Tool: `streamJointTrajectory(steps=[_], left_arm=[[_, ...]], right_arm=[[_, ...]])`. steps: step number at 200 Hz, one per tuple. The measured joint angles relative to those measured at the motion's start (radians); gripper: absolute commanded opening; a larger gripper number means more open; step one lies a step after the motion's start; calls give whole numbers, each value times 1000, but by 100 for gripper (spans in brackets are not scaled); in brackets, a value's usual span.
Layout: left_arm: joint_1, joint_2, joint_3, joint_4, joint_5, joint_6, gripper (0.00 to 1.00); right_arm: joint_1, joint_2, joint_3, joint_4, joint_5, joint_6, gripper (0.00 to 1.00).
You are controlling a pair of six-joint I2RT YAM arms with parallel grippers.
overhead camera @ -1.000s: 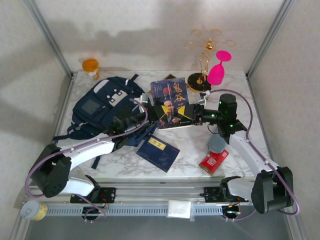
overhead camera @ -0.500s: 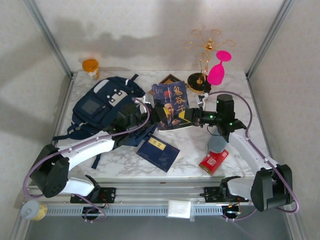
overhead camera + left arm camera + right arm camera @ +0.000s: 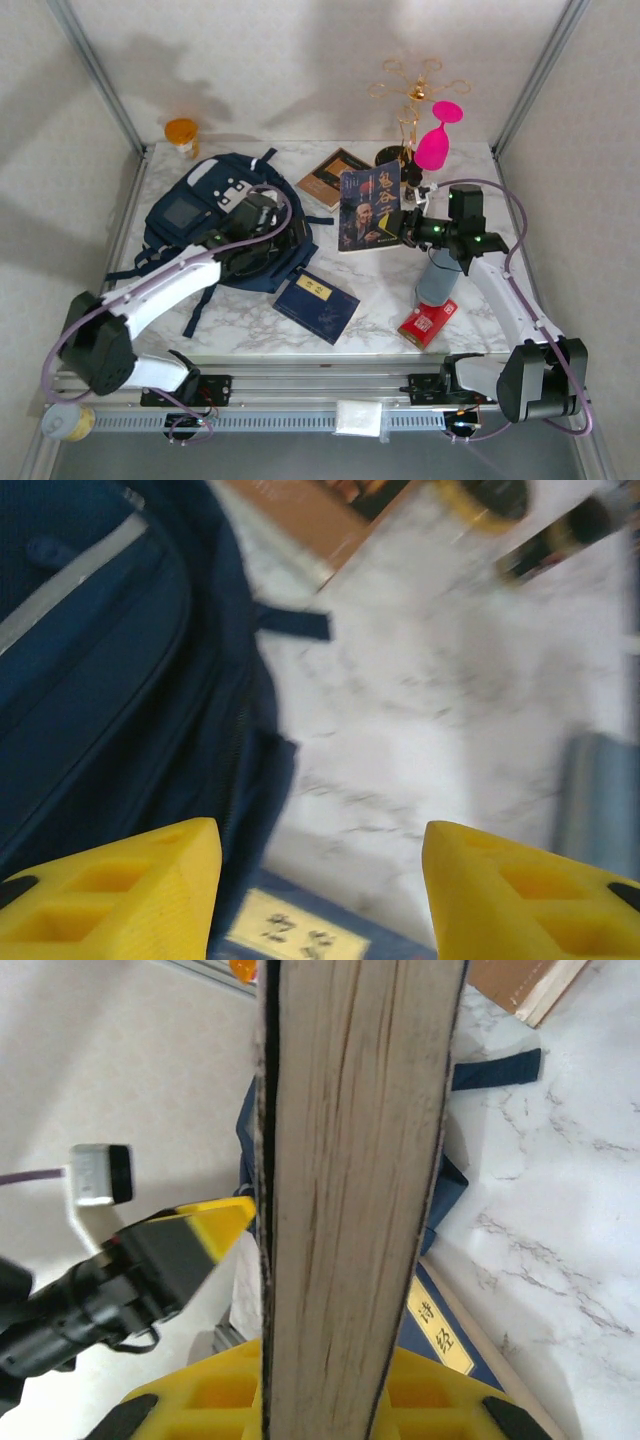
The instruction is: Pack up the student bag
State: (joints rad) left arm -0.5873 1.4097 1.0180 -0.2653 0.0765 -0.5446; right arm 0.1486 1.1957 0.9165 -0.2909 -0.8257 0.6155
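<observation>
My left gripper moves down toward the bag next, fingers astride the dark zip edge (image 3: 233,764), and closes on it, since that edge lies below the open yellow fingers.
The student bag (image 3: 205,225), a navy backpack with white patches, lies at the left of the table. Its dark side fills the left of the left wrist view (image 3: 100,680). My left gripper (image 3: 262,218) hovers over the bag's right edge. It is open (image 3: 320,880), with nothing between its yellow fingers (image 3: 120,885). My right gripper (image 3: 398,225) is shut on a book with a portrait on its cover (image 3: 370,205), holding it flat, cover up, above the table's middle. In the right wrist view the book's page edge (image 3: 350,1180) stands between the yellow pads (image 3: 220,1390).
A blue book with a cream label (image 3: 316,305) lies in front of the bag. A brown book (image 3: 333,177) lies behind. A grey cylinder (image 3: 437,280) and a red packet (image 3: 427,322) sit at the right. A pink glass (image 3: 435,140), a gold stand (image 3: 408,110) and an orange cup (image 3: 182,132) stand at the back.
My left gripper let go of the portrait book, opened and drew back left over the bag. My right gripper shut on the book and carried it right, keeping it flat, cover up.
</observation>
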Motion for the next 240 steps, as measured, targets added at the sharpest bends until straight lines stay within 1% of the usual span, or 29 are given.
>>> streamJointTrajectory(steps=[34, 57, 78, 136, 156, 169, 183, 240], left_arm=[[0, 214, 113, -93, -74, 56, 52], [0, 297, 174, -126, -102, 77, 49], [6, 346, 220, -133, -117, 85, 43], [67, 357, 238, -129, -118, 85, 37], [75, 357, 238, -129, -117, 85, 34], [75, 357, 237, -128, -118, 82, 29], [74, 358, 233, -122, -117, 77, 29], [71, 377, 160, -30, -19, 74, 28]], right_arm=[[-13, 0, 0, -20, 23, -15, 0], [-22, 0, 0, -21, 23, -25, 0], [-25, 0, 0, -21, 23, -26, 0], [-27, 0, -7, -21, 22, -26, 0], [-28, 0, -7, -21, 22, -26, 0], [-28, 0, -7, -21, 22, -26, 0], [-28, 0, -8, -20, 22, -26, 0], [-28, 1, -27, -20, 22, -26, 0]])
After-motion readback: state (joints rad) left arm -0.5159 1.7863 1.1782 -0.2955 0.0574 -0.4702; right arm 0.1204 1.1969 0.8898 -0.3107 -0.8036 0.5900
